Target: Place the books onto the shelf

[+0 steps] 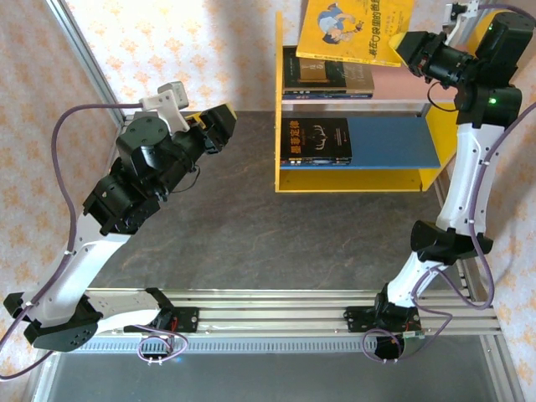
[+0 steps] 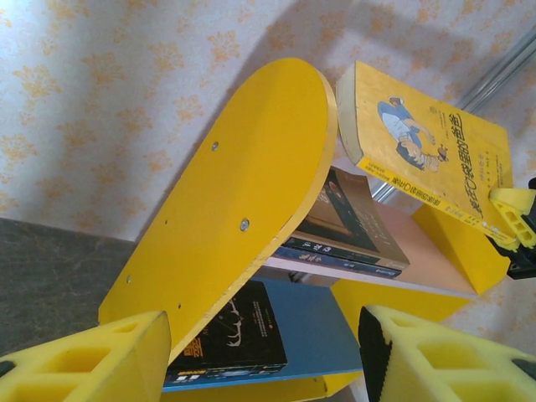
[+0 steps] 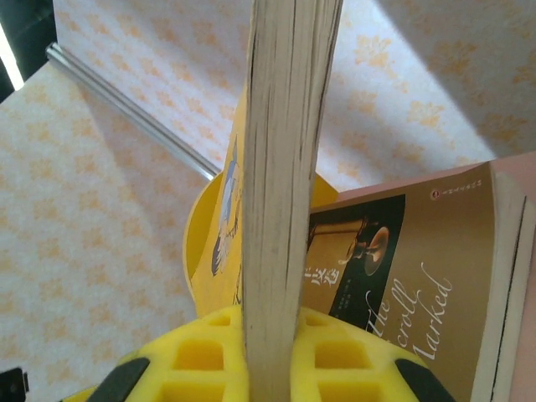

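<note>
The robot's right gripper will move toward the round-topped side panel next, then lower and release the yellow book, since the flat brown book atop the stack (image 1: 335, 77) (image 3: 427, 260) lies below it that way.
My right gripper (image 1: 409, 43) is shut on the bright yellow book (image 1: 356, 29) and holds it in the air above the shelf's pink upper board (image 1: 402, 79). Its page edge (image 3: 285, 193) runs up between my yellow fingers (image 3: 201, 356). Below it a stack of dark books (image 1: 327, 74) lies on the pink board, the top one brown and black (image 3: 402, 276). A black book (image 1: 316, 141) lies on the blue lower board (image 1: 394, 138). My left gripper (image 1: 219, 126) hangs open left of the shelf, facing its round-topped yellow side panel (image 2: 234, 218), nothing between its fingers (image 2: 92, 360).
The dark grey tabletop (image 1: 243, 218) stretches between the arms and the shelf. A patterned wall (image 1: 193, 42) stands behind. An aluminium frame post (image 1: 79, 46) runs along the left, and a rail (image 1: 276, 306) crosses the near edge by the arm bases.
</note>
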Motion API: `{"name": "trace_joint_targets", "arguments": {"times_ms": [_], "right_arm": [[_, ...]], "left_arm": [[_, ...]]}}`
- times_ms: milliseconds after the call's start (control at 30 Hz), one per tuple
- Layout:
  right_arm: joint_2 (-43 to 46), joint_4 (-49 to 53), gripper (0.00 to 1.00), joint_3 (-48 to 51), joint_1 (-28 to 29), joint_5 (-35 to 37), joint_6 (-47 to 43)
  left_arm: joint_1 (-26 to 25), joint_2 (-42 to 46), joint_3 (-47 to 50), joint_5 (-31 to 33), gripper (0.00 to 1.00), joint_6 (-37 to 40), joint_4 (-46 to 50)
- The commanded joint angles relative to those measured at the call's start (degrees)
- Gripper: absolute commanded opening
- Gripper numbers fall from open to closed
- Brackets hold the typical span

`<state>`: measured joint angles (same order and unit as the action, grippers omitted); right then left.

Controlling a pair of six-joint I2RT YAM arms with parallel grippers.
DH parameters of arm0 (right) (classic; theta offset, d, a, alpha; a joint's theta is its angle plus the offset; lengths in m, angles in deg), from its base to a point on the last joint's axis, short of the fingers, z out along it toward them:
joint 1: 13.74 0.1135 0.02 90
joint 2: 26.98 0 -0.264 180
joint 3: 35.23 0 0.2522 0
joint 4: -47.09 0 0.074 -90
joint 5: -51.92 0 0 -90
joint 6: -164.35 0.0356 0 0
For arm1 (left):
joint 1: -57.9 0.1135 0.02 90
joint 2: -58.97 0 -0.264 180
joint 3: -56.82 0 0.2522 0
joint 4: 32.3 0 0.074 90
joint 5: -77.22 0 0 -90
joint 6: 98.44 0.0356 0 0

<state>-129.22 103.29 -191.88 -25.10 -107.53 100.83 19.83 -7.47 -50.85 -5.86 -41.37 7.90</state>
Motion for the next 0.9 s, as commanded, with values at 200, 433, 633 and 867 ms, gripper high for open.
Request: {"name": "trace_joint_targets", "arguments": {"times_ms": [200,433,633,867], "right_arm": [[-1.8,0.5,0.03,-2.0,-0.3,-6.7,-4.2],[-2.4,2.4,0.04,0.3,-0.2,-8.3,-6.9],[-2.5,2.9,0.05,2.7,0.6,-8.9,-8.0],[-3.3,5.7,0.06,2.9,1.5,-8.2,-10.3]], "left_arm": [[1.9,0.4,0.4,0.6,0.60,0.0,0.0],[3.0,-0.5,0.6,0.1,0.60,-0.2,-0.7],[5.2,-1.4,1.4,-2.3,0.61,-1.6,-2.1],[7.4,-1.7,2.8,-5.1,0.61,-3.2,-3.8]]}}
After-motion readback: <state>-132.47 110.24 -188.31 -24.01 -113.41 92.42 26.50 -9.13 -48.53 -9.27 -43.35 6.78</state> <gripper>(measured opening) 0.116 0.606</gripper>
